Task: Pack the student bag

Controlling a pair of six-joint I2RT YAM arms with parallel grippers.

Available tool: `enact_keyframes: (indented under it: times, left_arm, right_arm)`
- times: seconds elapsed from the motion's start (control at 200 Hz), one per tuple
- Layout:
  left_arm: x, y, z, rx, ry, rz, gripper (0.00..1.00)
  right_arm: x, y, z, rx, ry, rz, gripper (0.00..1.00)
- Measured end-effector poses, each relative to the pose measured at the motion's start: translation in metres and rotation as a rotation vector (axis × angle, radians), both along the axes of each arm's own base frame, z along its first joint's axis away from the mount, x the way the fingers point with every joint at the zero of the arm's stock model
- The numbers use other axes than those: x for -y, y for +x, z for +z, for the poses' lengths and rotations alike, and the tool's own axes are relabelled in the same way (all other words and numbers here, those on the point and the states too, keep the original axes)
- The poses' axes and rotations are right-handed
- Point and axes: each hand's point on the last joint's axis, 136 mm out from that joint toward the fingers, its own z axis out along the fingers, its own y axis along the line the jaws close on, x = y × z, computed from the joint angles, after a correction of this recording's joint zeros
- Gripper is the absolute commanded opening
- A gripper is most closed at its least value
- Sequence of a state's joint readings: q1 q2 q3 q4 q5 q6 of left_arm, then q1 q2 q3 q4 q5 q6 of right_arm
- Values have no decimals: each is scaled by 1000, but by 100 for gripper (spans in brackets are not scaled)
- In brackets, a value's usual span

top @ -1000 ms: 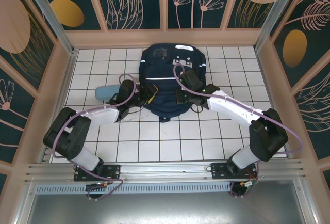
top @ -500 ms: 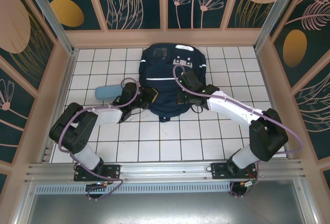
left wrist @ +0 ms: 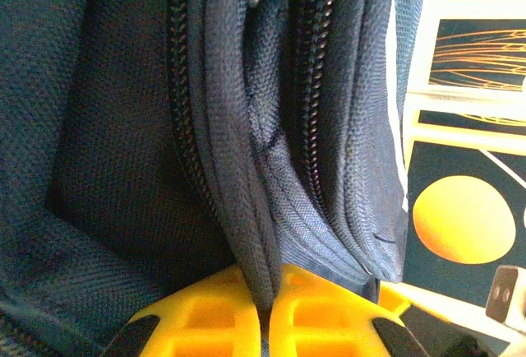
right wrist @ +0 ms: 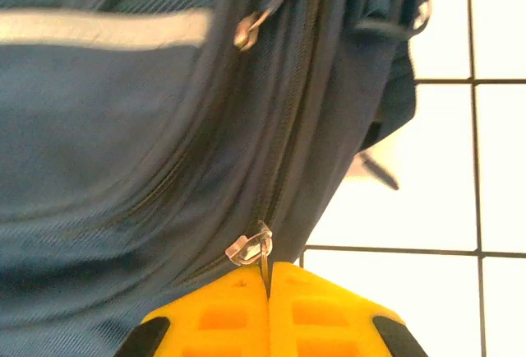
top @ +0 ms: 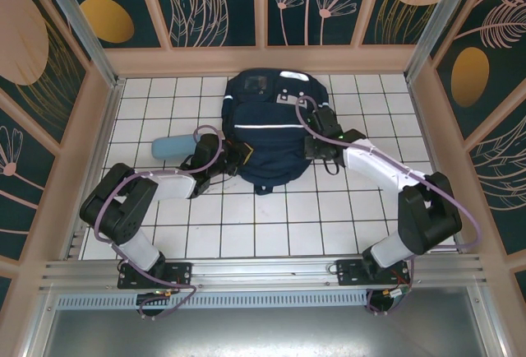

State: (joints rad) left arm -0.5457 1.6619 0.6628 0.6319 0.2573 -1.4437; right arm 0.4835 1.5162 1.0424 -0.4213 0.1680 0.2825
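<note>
The track runs outward, and the buckle lies outward of my right gripper. My right gripper will next pull the zipper pull that way and release it beside the buckle.
The student bag, navy blue with a thin white stripe, lies flat on the white tiled floor at the back centre. My left gripper is at its lower left edge. In the left wrist view its yellow fingers are shut on a fold of the bag's fabric between two zipper tracks. My right gripper is at the bag's right side. In the right wrist view the right gripper is shut on a metal zipper pull of the side zipper.
A light-blue pouch lies on the tiles behind the left arm. A wooden frame and patterned walls close in the floor on three sides. A second zipper pull hangs higher on the bag near the white stripe.
My left gripper has closed on the bag's fabric at its lower left edge. My right gripper has moved right and slightly back along the bag's side, still shut on the zipper pull.
</note>
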Motion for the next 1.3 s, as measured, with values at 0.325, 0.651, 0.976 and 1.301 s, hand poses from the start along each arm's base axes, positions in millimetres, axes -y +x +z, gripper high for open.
enact_keyframes:
  times: [0.325,0.651,0.976,1.301]
  left_arm:
    - [1,-3,5,20,4,-10,2]
    - [-4,-4,9,40,18,3,2]
    - [-7,-6,7,40,37,-1,2]
    - [-9,-3,11,57,151,-72,59]
  right_arm:
    - [17,35,-11,-8,-40,6,0]
    - [18,59,-11,40,-79,200,0]
    - [20,80,-13,110,-219,399,0]
    - [26,98,23,129,-93,312,47]
